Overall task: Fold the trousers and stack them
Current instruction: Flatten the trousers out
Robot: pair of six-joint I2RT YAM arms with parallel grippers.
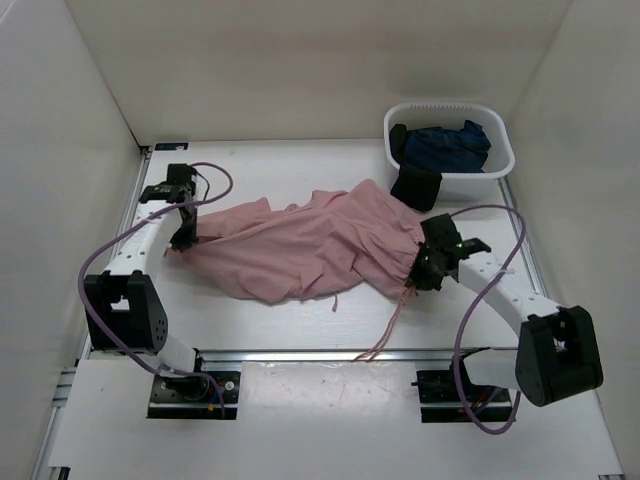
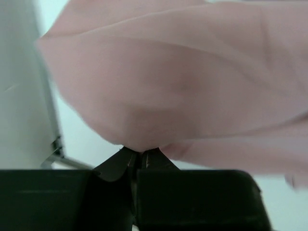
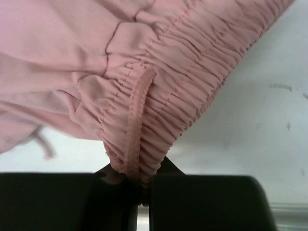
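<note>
My left gripper holds the trousers' end and will next pull it to the left in the top view and let go, because the tabletop (image 2: 83,148) beside the metal bar is that way.
The dusty-pink trousers (image 1: 310,245) lie crumpled across the middle of the table, stretched between both arms. My left gripper (image 1: 183,240) is shut on the left end of the trousers (image 2: 183,82), where the fabric bunches just above the closed jaws. My right gripper (image 1: 420,268) is shut on the gathered elastic waistband (image 3: 159,110), with a drawstring (image 3: 134,120) running down into the jaws. Another drawstring (image 1: 395,320) trails toward the table's front edge.
A white basket (image 1: 500,165) at the back right holds a dark navy garment (image 1: 445,145). A black cloth (image 1: 415,188) hangs over the basket's front left side, close to the trousers. White walls enclose the table on the left, back and right.
</note>
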